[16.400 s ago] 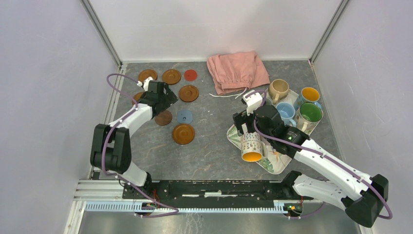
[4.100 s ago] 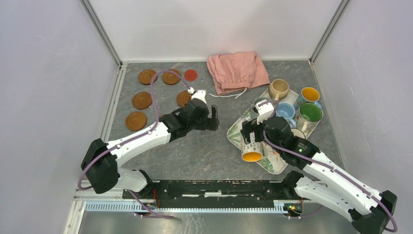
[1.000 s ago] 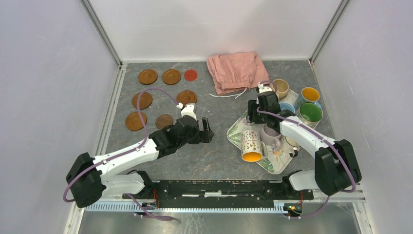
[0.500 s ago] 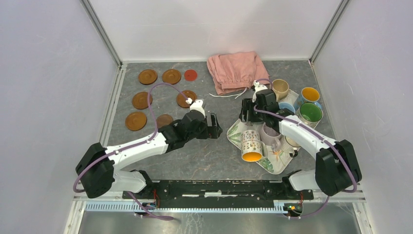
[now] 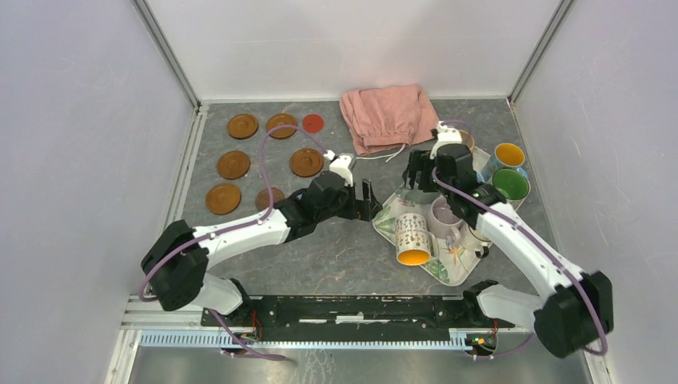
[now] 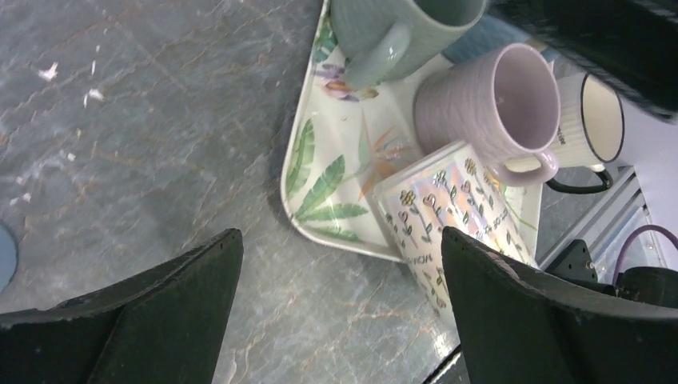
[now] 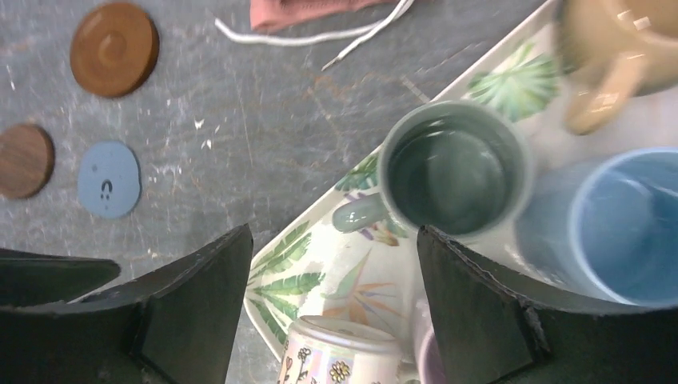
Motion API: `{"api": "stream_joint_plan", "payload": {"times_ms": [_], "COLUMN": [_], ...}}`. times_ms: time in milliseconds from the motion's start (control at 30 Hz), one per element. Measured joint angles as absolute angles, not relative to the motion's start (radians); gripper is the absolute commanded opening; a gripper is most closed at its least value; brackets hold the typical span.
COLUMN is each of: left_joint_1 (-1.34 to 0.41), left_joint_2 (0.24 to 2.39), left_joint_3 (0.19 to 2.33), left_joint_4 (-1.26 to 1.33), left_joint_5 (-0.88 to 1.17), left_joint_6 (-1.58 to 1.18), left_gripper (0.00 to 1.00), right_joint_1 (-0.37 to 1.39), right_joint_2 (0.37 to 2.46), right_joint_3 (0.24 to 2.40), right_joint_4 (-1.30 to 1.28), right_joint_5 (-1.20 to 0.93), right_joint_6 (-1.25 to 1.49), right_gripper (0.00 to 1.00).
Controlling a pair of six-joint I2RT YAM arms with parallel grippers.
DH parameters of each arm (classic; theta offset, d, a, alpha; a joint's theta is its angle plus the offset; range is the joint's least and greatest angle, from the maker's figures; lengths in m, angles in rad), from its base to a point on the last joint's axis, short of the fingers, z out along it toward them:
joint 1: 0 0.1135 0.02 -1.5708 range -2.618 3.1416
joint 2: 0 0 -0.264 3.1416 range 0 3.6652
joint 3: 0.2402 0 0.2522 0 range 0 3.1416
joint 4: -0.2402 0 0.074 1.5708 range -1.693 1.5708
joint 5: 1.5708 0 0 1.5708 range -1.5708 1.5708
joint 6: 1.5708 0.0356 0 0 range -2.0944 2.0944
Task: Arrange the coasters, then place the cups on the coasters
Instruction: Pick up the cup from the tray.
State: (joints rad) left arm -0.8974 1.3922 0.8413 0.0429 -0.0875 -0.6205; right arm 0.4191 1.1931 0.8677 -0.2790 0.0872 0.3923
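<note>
The left gripper goes outward and to the right in the top view around the grey-green cup's handle next, since the handle juts clear of the lilac cup [image 6: 496,100].
Several brown coasters [image 5: 233,164] and a red one [image 5: 313,122] lie at the back left; the blue coaster [image 7: 109,178] shows in the right wrist view. My left gripper [image 6: 340,240] is open and holds nothing, well above the table by the leaf-patterned tray's [image 6: 320,176] left edge. On the tray a floral cup [image 6: 448,216] lies on its side beside an upright lilac cup [image 6: 496,100]. Above the tray's back left corner my right gripper [image 7: 332,236] hangs open, the grey-green cup [image 7: 456,168] just beyond its fingers. Light blue [image 7: 616,224] and beige [image 7: 616,32] cups stand behind it.
A pink cloth [image 5: 392,116] with a white cord [image 7: 320,36] lies at the back, left of the tray. Orange-inside [image 5: 508,154] and green-inside [image 5: 512,184] cups stand at the tray's right end. A cream cup [image 6: 596,120] stands beside the lilac one. White walls close in both sides.
My left gripper has moved right, up to the tray's left edge, still open. The right arm has swung its elbow outward while its gripper stayed over the tray's back left corner.
</note>
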Motion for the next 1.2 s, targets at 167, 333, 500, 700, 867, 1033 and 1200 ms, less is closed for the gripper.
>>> {"api": "stream_joint_plan", "payload": {"times_ms": [167,333,500,700,867,1033,1200], "left_joint_1": [-0.856,-0.815,-0.815,-0.824,-0.843,-0.876,-0.896], "left_joint_2": [1.501,1.670,1.844,1.960,2.005,2.067,2.130], "left_joint_3": [0.936,1.139,1.345,1.452,1.502,1.566,1.605], "left_joint_4": [0.085,0.065,0.017,-0.074,-0.134,-0.158,-0.172], "left_joint_5": [0.007,0.074,0.124,0.153,0.166,0.158,0.133], "left_joint_6": [-0.553,-0.453,-0.358,-0.279,-0.234,-0.203,-0.191], "left_gripper": [0.96,0.89,0.80,0.75,0.74,0.70,0.64], "right_joint_1": [0.419,0.419,0.419,0.419,0.419,0.419,0.419], "right_joint_2": [1.020,0.894,0.875,0.847,0.839,0.839,0.837], "right_joint_3": [0.867,0.858,0.858,0.857,0.854,0.852,0.852], "right_joint_4": [-0.305,-0.308,-0.332,-0.359,-0.361,-0.362,-0.364], "right_joint_5": [0.234,0.324,0.363,0.387,0.394,0.393,0.393], "right_joint_6": [0.379,0.361,0.340,0.331,0.326,0.326,0.323], "right_gripper": [0.84,0.84,0.85,0.85,0.86,0.86,0.86]}}
